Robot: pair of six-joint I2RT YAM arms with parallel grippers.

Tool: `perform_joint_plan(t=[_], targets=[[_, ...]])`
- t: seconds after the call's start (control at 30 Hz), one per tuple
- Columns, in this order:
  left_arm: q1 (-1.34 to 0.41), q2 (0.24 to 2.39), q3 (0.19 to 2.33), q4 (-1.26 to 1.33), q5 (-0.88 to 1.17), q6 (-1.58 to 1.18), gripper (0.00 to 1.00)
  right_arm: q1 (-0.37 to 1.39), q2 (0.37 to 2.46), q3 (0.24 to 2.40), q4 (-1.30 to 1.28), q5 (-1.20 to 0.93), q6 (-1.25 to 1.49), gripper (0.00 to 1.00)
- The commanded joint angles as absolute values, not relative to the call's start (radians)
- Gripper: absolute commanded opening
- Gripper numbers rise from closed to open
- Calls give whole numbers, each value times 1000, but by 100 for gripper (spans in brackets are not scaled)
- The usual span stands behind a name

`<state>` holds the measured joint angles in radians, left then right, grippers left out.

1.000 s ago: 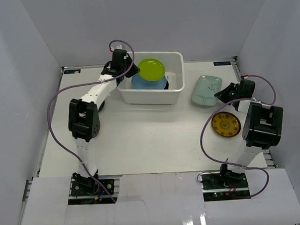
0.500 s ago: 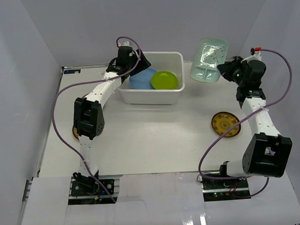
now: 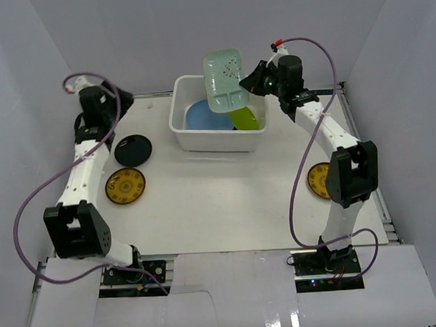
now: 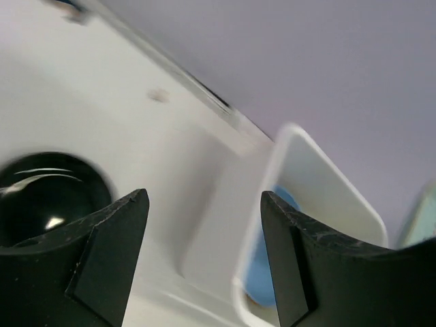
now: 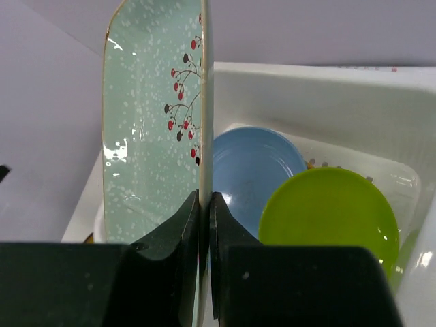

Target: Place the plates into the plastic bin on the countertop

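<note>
The right gripper lowers its rectangular plate, still above the bin's rim, over the blue plate in the bin next, then releases it.
The white plastic bin (image 3: 217,139) stands at the back middle of the countertop (image 3: 219,199). In it lie a light blue plate (image 3: 200,115) and a lime green plate (image 3: 243,119), both also in the right wrist view: the blue plate (image 5: 252,170) and the green plate (image 5: 330,214). My right gripper (image 5: 203,197) is shut on the edge of a pale-green speckled rectangular plate (image 3: 224,80), held on edge above the bin. My left gripper (image 4: 202,197) is open and empty, left of the bin, above a glossy black plate (image 3: 133,149). A yellow patterned plate (image 3: 125,186) lies nearer.
Another yellow patterned plate (image 3: 319,181) lies on the right side, partly hidden by the right arm. Pale grey walls close in the table on three sides. The bin's left rim (image 4: 286,146) shows just right of my left fingers.
The right arm has carried the pale-green plate from the right of the bin to above it. The left gripper has opened, left the green plate in the bin and swung away to the left.
</note>
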<state>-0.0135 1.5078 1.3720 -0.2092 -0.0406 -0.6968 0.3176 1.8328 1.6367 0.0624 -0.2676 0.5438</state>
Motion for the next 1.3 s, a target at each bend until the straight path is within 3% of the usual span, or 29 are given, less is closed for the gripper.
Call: perform_joint_plan(t=[0.0, 0.2, 0.5, 0.6, 0.63, 0.73, 0.8, 0.97, 1.03, 1.13, 1.23, 1.27], targets=[[159, 1416, 1145, -207, -20, -796, 77, 337, 1923, 1811, 88, -223, 508, 8], [320, 1422, 980, -152, 74, -775, 79, 379, 2109, 2009, -41, -196, 416, 8], [383, 1787, 1144, -132, 265, -539, 80, 393, 2138, 1950, -46, -198, 402, 9], [385, 1892, 1215, -140, 351, -490, 78, 394, 2134, 1942, -55, -183, 399, 23], [385, 1914, 1247, -155, 360, -485, 78, 393, 2131, 1939, -61, -178, 397, 39], [385, 1970, 1269, -161, 376, -471, 74, 393, 2108, 1931, -72, -169, 387, 63], [385, 1985, 1272, -160, 382, -469, 72, 393, 2083, 1933, -78, -175, 384, 72], [385, 2014, 1253, -129, 411, -488, 58, 399, 1962, 1875, -51, -219, 405, 78], [387, 2014, 1241, -108, 420, -497, 49, 410, 1904, 1750, -8, -241, 425, 77], [385, 2006, 1207, -83, 422, -506, 45, 439, 1789, 1599, 124, -264, 465, 76], [387, 1994, 1171, -69, 408, -500, 25, 477, 1712, 1447, 195, -285, 498, 75], [385, 1990, 1164, -68, 405, -500, 13, 500, 1686, 1389, 212, -304, 515, 75]])
